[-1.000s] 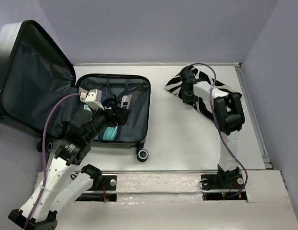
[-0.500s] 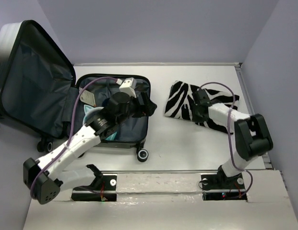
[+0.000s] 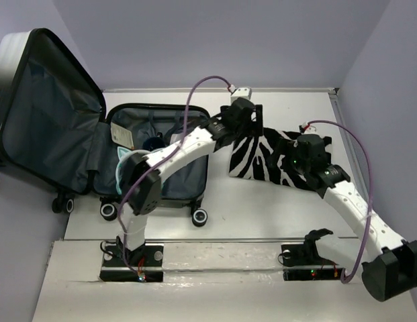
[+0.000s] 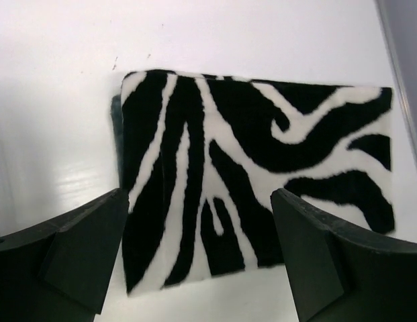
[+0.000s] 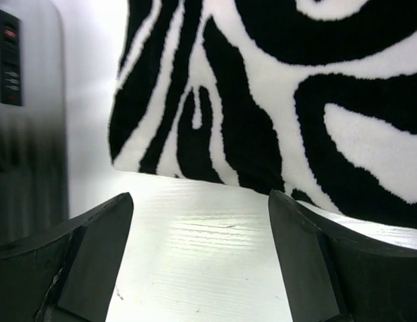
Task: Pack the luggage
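I will next lower my left gripper to the end of the folded zebra-striped cloth on the side nearest the luggage.
The luggage (image 3: 161, 151) lies open at the left of the table, its lid (image 3: 47, 114) tipped back and dark grey lining showing; its pale shell (image 5: 27, 134) shows at the left of the right wrist view. The folded zebra-striped cloth (image 3: 258, 161) lies flat on the table to its right. My left gripper (image 3: 247, 126) reaches across from the luggage to the cloth's far left corner. It stands open (image 4: 200, 221) above the cloth (image 4: 255, 168), with nothing between its fingers. My right gripper (image 3: 289, 157) is over the cloth's right half, open (image 5: 200, 215) and empty, with the cloth (image 5: 275, 87) beyond its fingertips.
Inside the luggage lie a teal item (image 3: 125, 164), a white tag (image 3: 122, 136) and a dark blue item (image 3: 153, 142). Walls close the table at the back and right. The right arm's elbow (image 3: 393, 272) hangs out past the near right corner.
My left arm has swung out of the luggage and rightward to the cloth. The right gripper has drawn back along the cloth and its arm has folded outward. The cloth now lies flatter.
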Controlling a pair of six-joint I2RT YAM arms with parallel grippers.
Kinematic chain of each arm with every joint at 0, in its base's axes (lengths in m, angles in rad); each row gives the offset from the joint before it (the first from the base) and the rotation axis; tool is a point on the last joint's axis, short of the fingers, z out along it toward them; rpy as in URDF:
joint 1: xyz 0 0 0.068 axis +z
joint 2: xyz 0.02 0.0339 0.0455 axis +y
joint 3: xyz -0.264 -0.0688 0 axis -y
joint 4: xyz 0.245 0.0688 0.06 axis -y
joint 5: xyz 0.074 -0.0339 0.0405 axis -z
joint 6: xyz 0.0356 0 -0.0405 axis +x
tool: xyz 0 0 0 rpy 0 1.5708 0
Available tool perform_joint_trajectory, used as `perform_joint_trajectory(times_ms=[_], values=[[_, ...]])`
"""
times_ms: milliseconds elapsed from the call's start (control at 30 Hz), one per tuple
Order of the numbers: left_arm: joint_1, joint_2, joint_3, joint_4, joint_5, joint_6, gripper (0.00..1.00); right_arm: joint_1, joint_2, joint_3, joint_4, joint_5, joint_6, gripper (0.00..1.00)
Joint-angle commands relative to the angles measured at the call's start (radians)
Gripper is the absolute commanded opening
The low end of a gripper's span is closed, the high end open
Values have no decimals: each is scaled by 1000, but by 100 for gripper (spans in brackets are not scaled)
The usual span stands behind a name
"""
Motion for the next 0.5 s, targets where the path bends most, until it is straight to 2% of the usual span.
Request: perform_joint_trajectory(times_ms=[0, 100, 167, 467], values=[[17, 254, 320, -235, -44, 63, 99, -7, -111, -13, -5, 28, 35, 87], [51, 398, 490, -329, -39, 64, 99, -16, -195, -30, -25, 25, 41, 87], [76, 440, 528, -352, 11, 57, 99, -16, -265, -26, -53, 26, 40, 87], [133, 557, 509, -351, 160, 46, 99, -16, -366, 27, -107, -23, 17, 88]])
